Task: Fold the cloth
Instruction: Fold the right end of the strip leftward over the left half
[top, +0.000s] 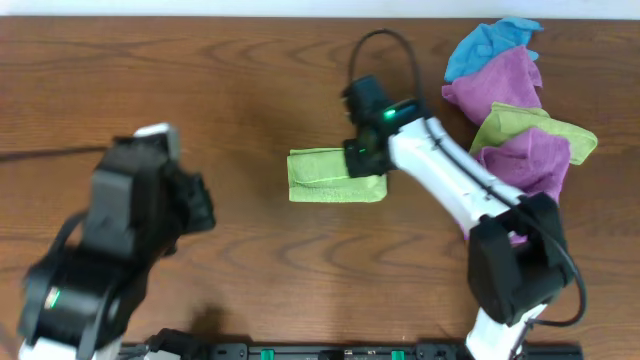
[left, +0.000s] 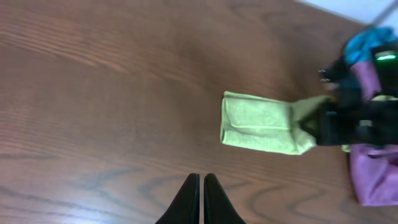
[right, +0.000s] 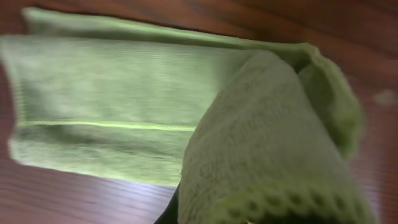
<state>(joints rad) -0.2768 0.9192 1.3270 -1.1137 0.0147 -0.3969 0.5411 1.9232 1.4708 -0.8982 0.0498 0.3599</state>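
Observation:
The cloth's flat end (top: 303, 178) (right: 23, 99) lies uncovered, so my right gripper will carry the cloth's curled end to the left in the overhead view, onto the flat end, and let go.
The lime-green cloth (top: 325, 176) lies folded into a narrow strip in the middle of the table. My right gripper (top: 363, 160) is at its right end, shut on that end, which is lifted and curled over the rest. In the right wrist view the lifted part (right: 273, 143) covers the fingers, with the flat part (right: 106, 106) beyond. The left wrist view shows the cloth (left: 261, 123) ahead with the right gripper (left: 348, 121) on it. My left gripper (left: 200, 199) is shut and empty, well short of the cloth, at the table's left (top: 150, 210).
A pile of cloths lies at the back right: a blue one (top: 490, 42), two purple ones (top: 500, 85) (top: 530, 160), and another lime-green one (top: 535, 128). A black rail (top: 330, 352) runs along the front edge.

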